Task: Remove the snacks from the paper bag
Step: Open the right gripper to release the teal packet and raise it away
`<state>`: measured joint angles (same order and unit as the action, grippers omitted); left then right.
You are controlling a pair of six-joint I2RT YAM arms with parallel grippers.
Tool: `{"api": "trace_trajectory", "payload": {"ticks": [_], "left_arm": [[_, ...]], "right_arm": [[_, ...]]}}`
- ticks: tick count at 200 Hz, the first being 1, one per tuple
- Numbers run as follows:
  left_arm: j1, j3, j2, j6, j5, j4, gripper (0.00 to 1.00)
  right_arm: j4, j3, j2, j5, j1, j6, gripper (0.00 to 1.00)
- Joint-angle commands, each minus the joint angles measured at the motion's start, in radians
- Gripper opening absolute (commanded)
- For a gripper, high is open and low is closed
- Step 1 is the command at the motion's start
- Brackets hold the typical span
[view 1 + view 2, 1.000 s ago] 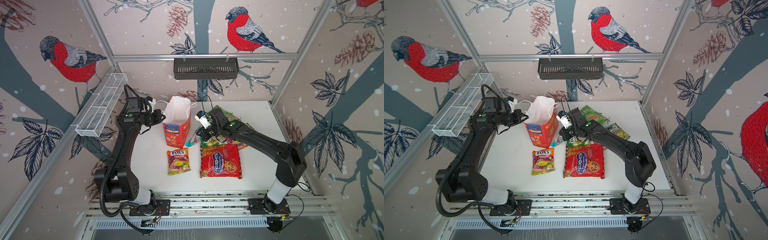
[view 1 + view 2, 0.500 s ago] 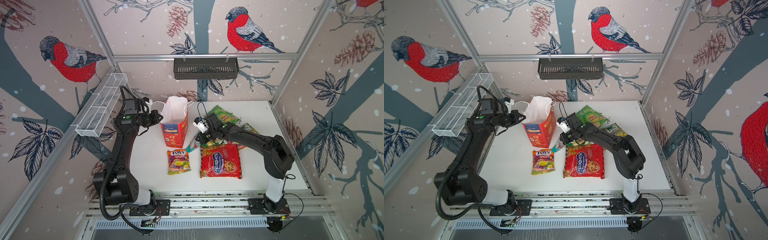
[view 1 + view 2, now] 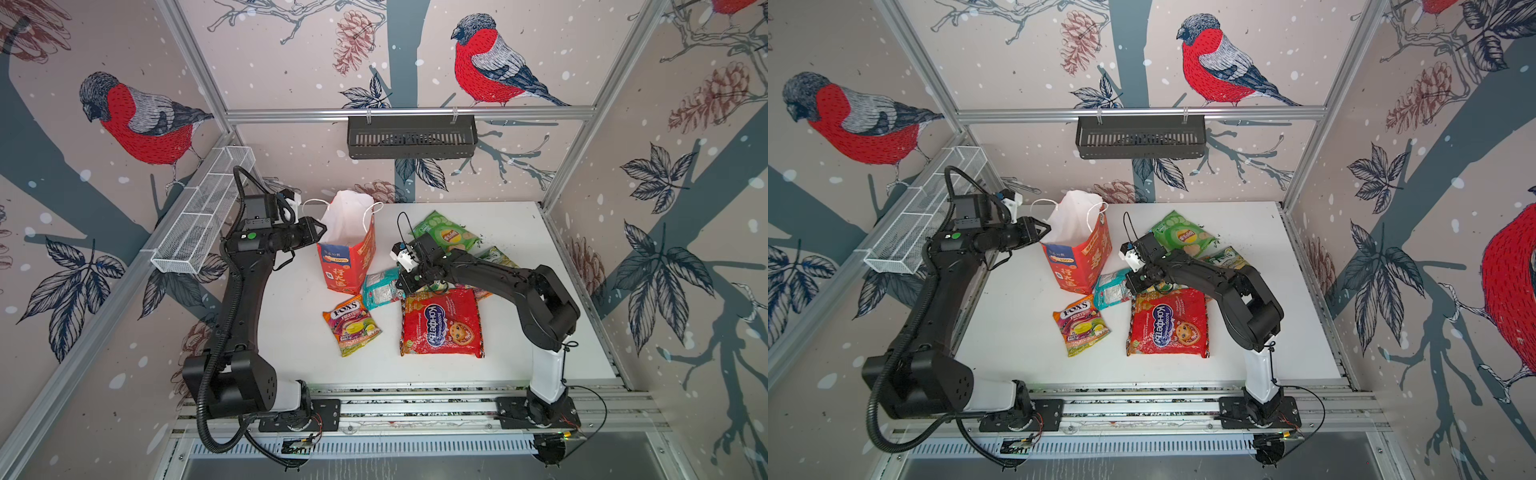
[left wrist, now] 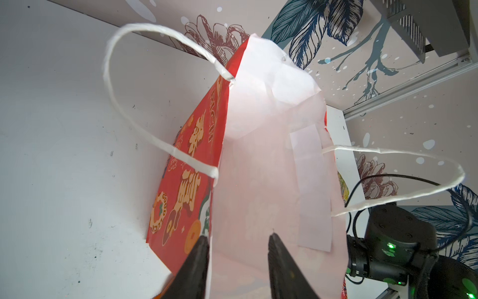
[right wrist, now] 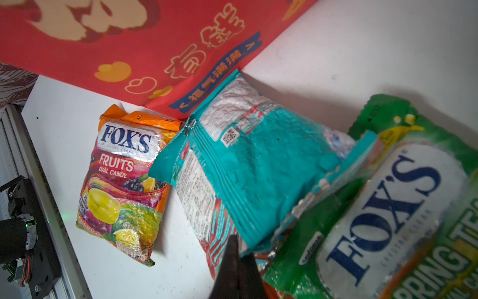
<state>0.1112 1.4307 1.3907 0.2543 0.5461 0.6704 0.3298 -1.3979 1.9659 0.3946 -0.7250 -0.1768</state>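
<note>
My right gripper will next move gently down and slightly toward the bag and let go of the teal packet's corner on the bare tabletop, since its edge overlaps the green Fox's packet (image 5: 388, 207).
The red-orange paper bag (image 3: 347, 266) (image 3: 1077, 266) stands upright with its white inside showing. My left gripper (image 3: 321, 231) (image 4: 238, 259) is at its rim, open, with the bag's side wall (image 4: 186, 181) against one finger. Snacks lie on the table. An orange Fox's packet (image 3: 351, 326) (image 5: 124, 181) lies in front of the bag. Right of it are a large red packet (image 3: 440, 322), a green chip bag (image 3: 444, 232) and a green Fox's packet (image 5: 388, 207). My right gripper (image 3: 402, 286) (image 5: 239, 253) is shut on a corner of a teal packet (image 3: 380, 289) (image 5: 258, 168) beside the bag.
A white wire basket (image 3: 203, 220) hangs on the left wall and a black basket (image 3: 411, 137) on the back wall. The white table (image 3: 540, 332) ends at an aluminium rail in front. The snacks crowd the area under the right arm.
My left gripper's jaws have parted at the bag's rim. The right gripper has come down from beside the bag to the table, bringing the teal packet with it.
</note>
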Motion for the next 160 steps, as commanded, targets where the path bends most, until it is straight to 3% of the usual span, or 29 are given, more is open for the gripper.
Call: {"api": "trace_trajectory", "payload": {"ticks": [1,54,160], "left_arm": [[0.003,0.014,-0.036,-0.009,-0.035,-0.051,0.42],[0.002,0.019,-0.146,-0.024,-0.143,-0.075,0.46],[0.003,-0.059,-0.24,-0.028,-0.154,-0.155,0.47]], "right_arm": [[0.009,-0.022,0.018,0.023,-0.001,0.021,0.01],[0.015,-0.056,0.058,0.02,0.003,0.026,0.04],[0.026,-0.072,0.083,0.001,0.021,0.01,0.15]]}}
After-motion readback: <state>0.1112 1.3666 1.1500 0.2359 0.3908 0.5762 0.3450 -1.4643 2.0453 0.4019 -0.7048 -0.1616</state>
